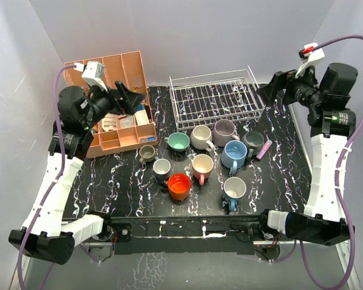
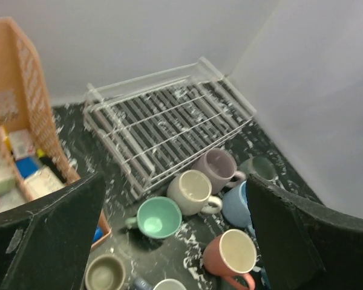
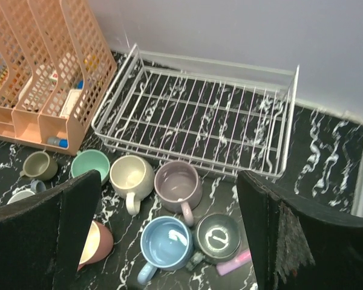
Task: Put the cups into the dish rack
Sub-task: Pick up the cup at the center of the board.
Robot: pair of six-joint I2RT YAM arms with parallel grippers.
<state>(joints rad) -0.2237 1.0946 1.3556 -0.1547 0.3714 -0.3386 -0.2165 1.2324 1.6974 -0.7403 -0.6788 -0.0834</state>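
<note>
The left gripper will go back, down and to the right in the top view onto the far edge of the orange mug's rim, as the orange mug's rim faces up.
The white wire dish rack [image 1: 215, 96] stands empty at the back of the table. Several mugs stand upright in front of it: teal [image 1: 178, 142], cream [image 1: 201, 137], lilac [image 1: 224, 130], dark grey [image 1: 253, 141], light blue [image 1: 234, 154], pink [image 1: 202, 166], olive [image 1: 147, 153], orange [image 1: 179, 186]. My left gripper [image 1: 130, 96] is open and empty, raised over the organizer. My right gripper [image 1: 269, 90] is open and empty, raised beside the rack's right end. The left wrist view shows the rack [image 2: 163, 124], teal mug [image 2: 158, 217] and cream mug [image 2: 190, 190]. The right wrist view shows the rack [image 3: 199, 118], lilac mug [image 3: 177, 184] and blue mug [image 3: 166, 241].
A salmon-pink slotted organizer [image 1: 118, 103] full of small items stands at the back left, next to the rack. A small pink stick [image 1: 264, 149] lies beside the dark grey mug. Grey walls close in the table on three sides.
</note>
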